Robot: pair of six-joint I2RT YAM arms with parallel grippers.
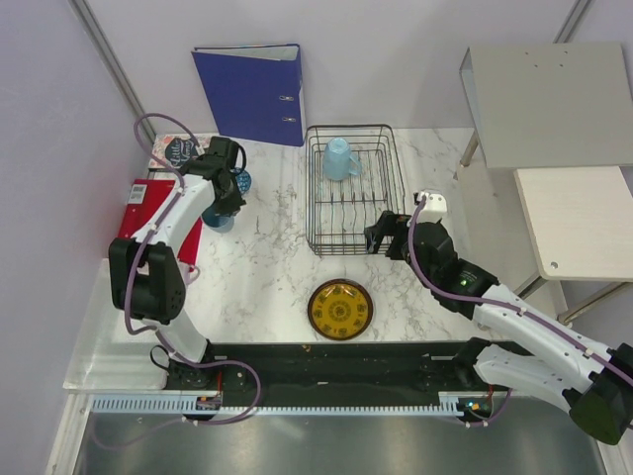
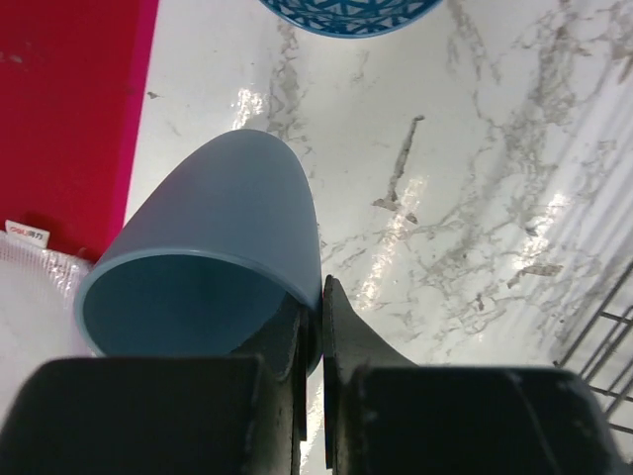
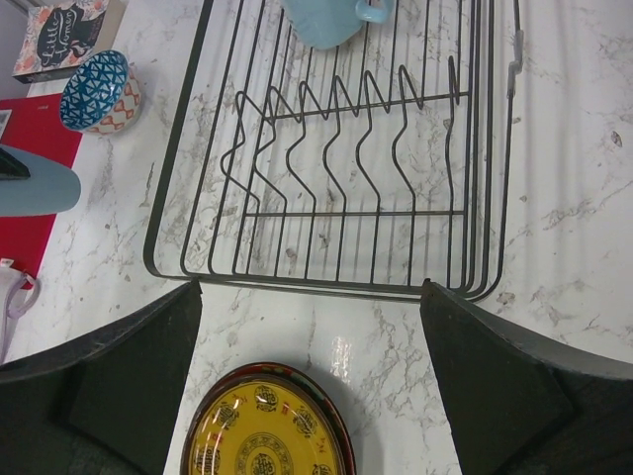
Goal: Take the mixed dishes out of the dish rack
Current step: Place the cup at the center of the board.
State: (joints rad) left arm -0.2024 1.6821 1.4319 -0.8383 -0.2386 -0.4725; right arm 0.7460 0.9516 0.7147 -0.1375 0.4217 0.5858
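Observation:
My left gripper holds the cup's rim and should next go down toward the bare marble just short of the patterned bowl and let go of the rim there. That spot is clear.
The black wire dish rack point(image 1: 348, 213) stands at mid-table and holds one pale blue cup point(image 1: 338, 158) at its far end, also in the right wrist view point(image 3: 326, 22). My left gripper point(image 1: 226, 205) is shut on the rim of the second pale blue cup point(image 2: 213, 247), tilted low over the marble left of the rack. The small blue patterned bowl point(image 1: 240, 181) sits just beyond it. The yellow patterned plate point(image 1: 339, 309) lies in front of the rack; a dark red rim shows under it. My right gripper point(image 3: 311, 287) is open and empty above the rack's near edge point(image 3: 326, 285).
A blue ring binder point(image 1: 252, 91) stands against the back wall. A red mat point(image 1: 138, 213) and a book point(image 1: 181, 150) lie at the left edge, close to the held cup. A grey stand point(image 1: 549, 99) and a beige board point(image 1: 584, 218) are at the right.

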